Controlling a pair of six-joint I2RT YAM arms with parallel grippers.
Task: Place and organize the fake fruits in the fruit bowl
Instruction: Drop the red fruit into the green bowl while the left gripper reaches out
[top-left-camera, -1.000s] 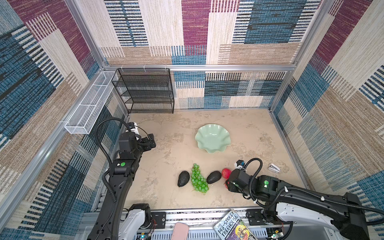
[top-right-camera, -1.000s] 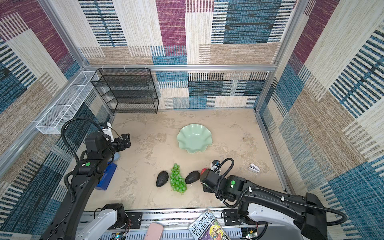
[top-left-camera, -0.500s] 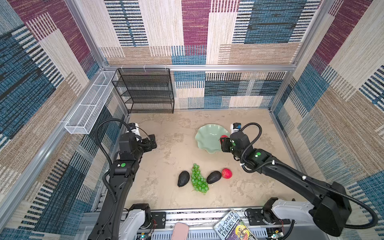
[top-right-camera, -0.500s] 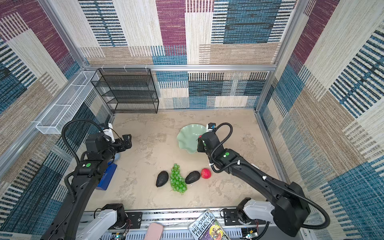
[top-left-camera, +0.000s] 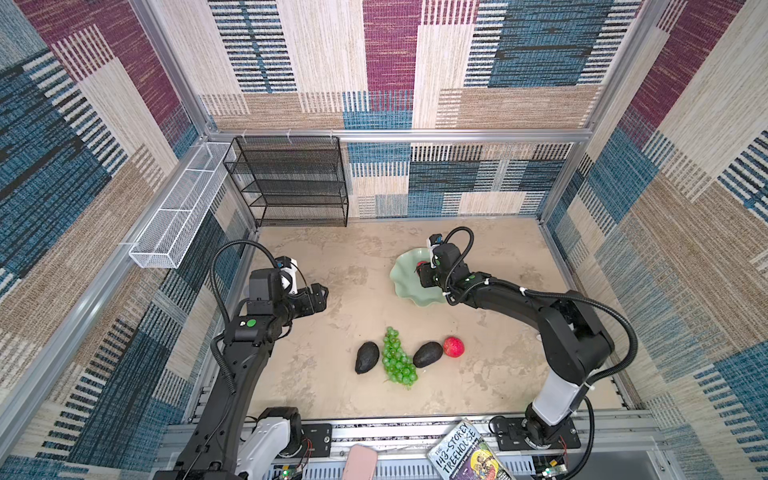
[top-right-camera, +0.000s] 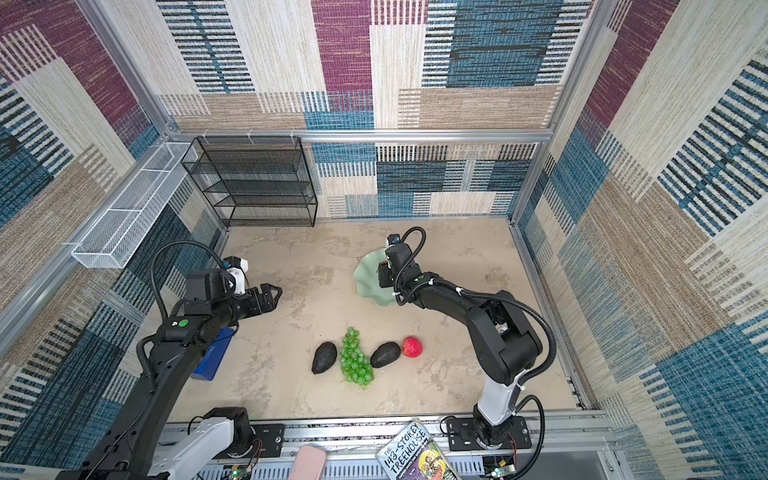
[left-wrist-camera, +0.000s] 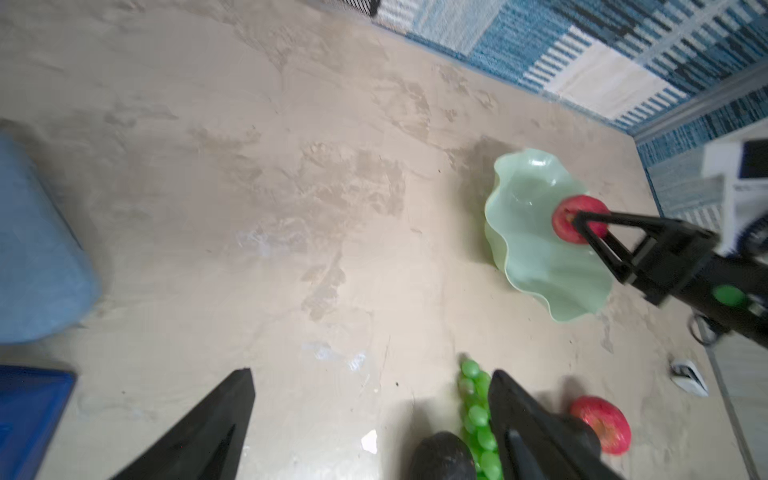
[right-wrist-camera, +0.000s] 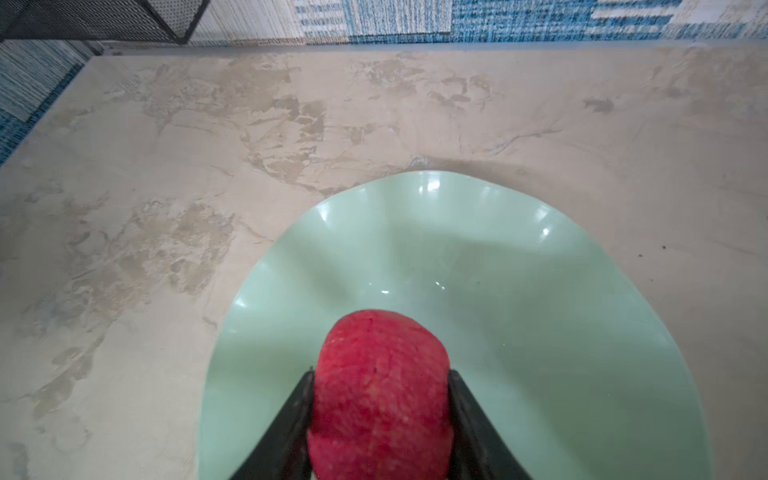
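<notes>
The pale mint fruit bowl beneath is empty inside, so I will move my right gripper down into it next and release the red fruit near the bowl's bottom.
The pale mint fruit bowl (top-left-camera: 405, 276) (top-right-camera: 368, 282) (right-wrist-camera: 540, 311) stands right of the table's middle. Over its inside hangs my right gripper (top-left-camera: 420, 270) (right-wrist-camera: 380, 374), shut on a red round fruit (right-wrist-camera: 380, 395) (left-wrist-camera: 561, 220). Nearer the front edge lie two dark avocados (top-left-camera: 367, 357) (top-left-camera: 427, 354), a bunch of green grapes (top-left-camera: 397, 359) between them, and a second red fruit (top-left-camera: 454, 346) touching the right avocado. My left gripper (top-left-camera: 322, 293) (left-wrist-camera: 372, 372) hovers open and empty over the table's left part, well away from the fruit.
A black wire shelf (top-left-camera: 291, 183) stands at the back left, with a white wire basket (top-left-camera: 174, 216) on the left wall. A blue box (top-right-camera: 212, 357) lies under the left arm. A book (top-left-camera: 469, 457) and a pink thing (top-left-camera: 360, 461) rest on the front rail.
My right arm has carried the red fruit from the front of the table up to above the bowl. The left gripper has drifted slightly right and its jaws have narrowed a little.
</notes>
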